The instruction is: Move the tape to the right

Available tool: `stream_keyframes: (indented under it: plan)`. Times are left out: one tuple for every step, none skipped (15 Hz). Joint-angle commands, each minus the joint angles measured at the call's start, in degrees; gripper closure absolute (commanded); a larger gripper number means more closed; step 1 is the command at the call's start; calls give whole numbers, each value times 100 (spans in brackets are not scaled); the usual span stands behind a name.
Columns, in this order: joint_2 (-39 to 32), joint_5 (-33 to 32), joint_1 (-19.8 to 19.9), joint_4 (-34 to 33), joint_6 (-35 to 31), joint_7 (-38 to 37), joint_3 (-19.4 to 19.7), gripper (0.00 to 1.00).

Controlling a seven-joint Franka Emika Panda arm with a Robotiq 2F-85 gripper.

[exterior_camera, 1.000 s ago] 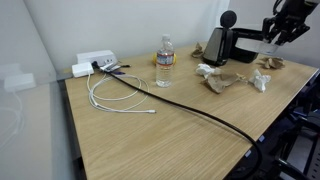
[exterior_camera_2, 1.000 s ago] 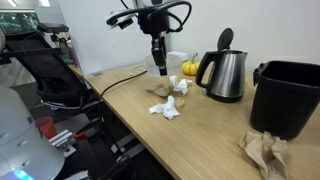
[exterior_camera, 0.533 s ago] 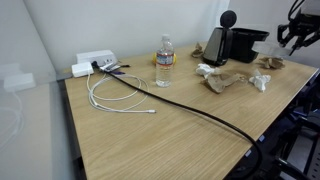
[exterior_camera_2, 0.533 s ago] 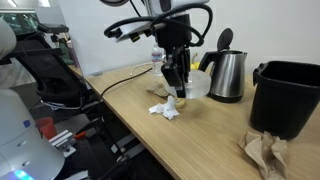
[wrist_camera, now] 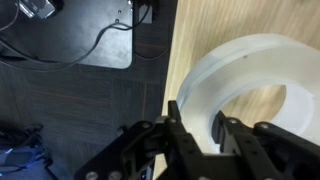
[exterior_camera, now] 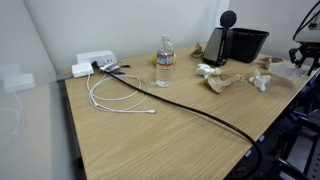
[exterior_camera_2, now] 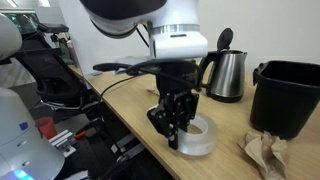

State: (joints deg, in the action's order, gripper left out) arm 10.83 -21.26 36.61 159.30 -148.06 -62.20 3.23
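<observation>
The ring's near side is over the table's edge, so my gripper will next go down and move slightly outward to set the ring onto the wooden table (wrist_camera: 259, 103).
The tape (exterior_camera_2: 203, 137) is a wide translucent whitish ring, low over the wooden table (exterior_camera_2: 230, 125) near its edge; I cannot tell whether it rests on the table. My gripper (exterior_camera_2: 178, 128) is shut on the ring's wall, one finger inside and one outside. In the wrist view the tape (wrist_camera: 236, 68) fills the right half, with the gripper (wrist_camera: 204, 125) clamped on its near wall over the table's edge. In an exterior view the gripper (exterior_camera: 305, 57) is at the far right end of the table; the tape is hard to make out there.
A metal kettle (exterior_camera_2: 225, 72), a black bin (exterior_camera_2: 287, 95) and crumpled paper (exterior_camera_2: 262, 150) stand beside the gripper. A water bottle (exterior_camera: 165, 62), coiled white cable (exterior_camera: 115, 95), black cable (exterior_camera: 200, 110) and paper scraps (exterior_camera: 225, 80) lie further along. Floor shows past the table edge (wrist_camera: 90, 90).
The gripper has carried the tape across the table toward its near edge, and has come down low over the table there.
</observation>
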Motion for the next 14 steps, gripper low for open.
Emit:
stream_keyframes:
  plan:
    - [-546, -171, -223, -137, -41, -501, 317, 92]
    - [-667, -155, -308, -166, -42, -573, 421, 92]
    - [-756, -123, -404, -198, -64, -620, 529, 92]
    - [-811, -86, -509, -233, -95, -651, 633, 92]
    - [-833, -47, -614, -270, -133, -661, 729, 92]
    - [-853, -33, -720, -305, -149, -690, 816, 92]
    - [-871, -45, -821, -328, -172, -740, 889, 92]
    - [-899, -37, -924, -352, -198, -789, 956, 92]
    - [-941, -18, -1015, -384, -220, -840, 988, 92]
    - [-968, -24, -1105, -405, -241, -885, 1017, 92]
    - [-991, -32, -1187, -431, -248, -927, 1042, 92]
    - [-1008, -23, -1260, -451, -251, -947, 1068, 74]
    - [-996, 18, -1328, -463, -220, -936, 1092, 44]
    - [-959, -23, -1378, -461, -200, -929, 1112, 44]
